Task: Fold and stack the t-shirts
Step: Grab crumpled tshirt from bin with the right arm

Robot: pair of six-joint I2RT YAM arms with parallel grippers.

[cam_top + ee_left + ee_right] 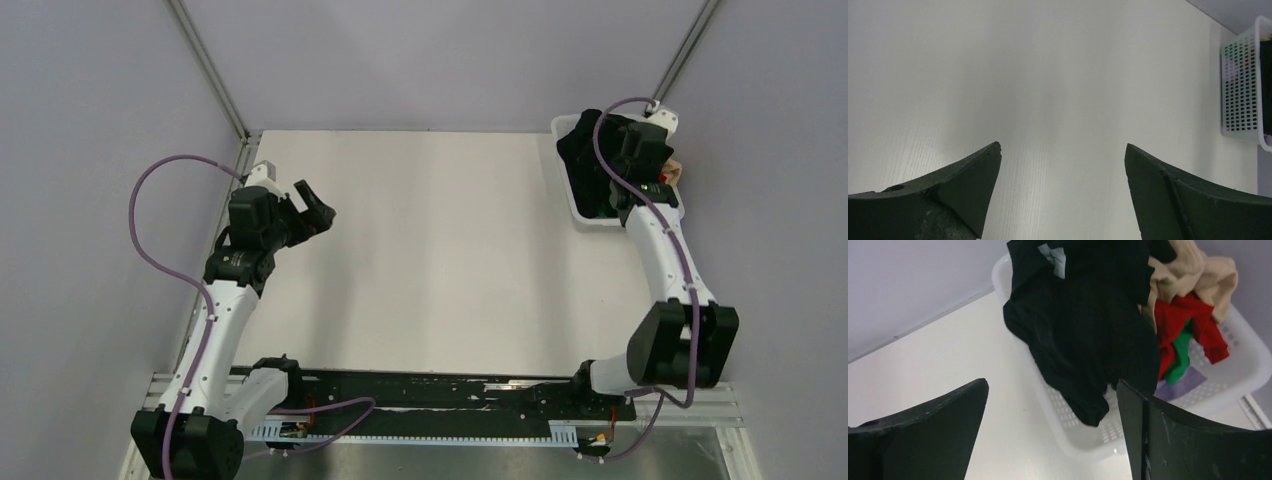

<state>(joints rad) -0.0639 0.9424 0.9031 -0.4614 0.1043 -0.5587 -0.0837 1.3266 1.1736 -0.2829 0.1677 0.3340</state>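
Note:
The black shirt's edge (pixel 568 150) (pixel 1023 315) lies over the basket's side rim, uncovered by the other t-shirts, so next my right gripper will lower outward onto that cloth.
A large black t-shirt (pixel 1088 325) hangs over the rim of the white lattice basket (pixel 1083 440), with beige (pixel 1193 275), red (pixel 1193 320) and green (pixel 1178 360) t-shirts bunched behind it. My right gripper (pixel 1053 385) is open and empty, hovering just above the basket's near corner and the black shirt's hanging end. In the top view the black shirt (pixel 585 160) fills the basket (pixel 600 222) at the back right, and the right gripper's fingers blend into the dark cloth. My left gripper (pixel 315 210) is open and empty above the bare table at the left, as the left wrist view (pixel 1063 147) confirms.
The white table (pixel 440 260) lies between the arms. A purple patch (pixel 1183 385) shows on the basket floor. The basket also shows at the right edge of the left wrist view (pixel 1243 85). Grey walls close in on the left, back and right.

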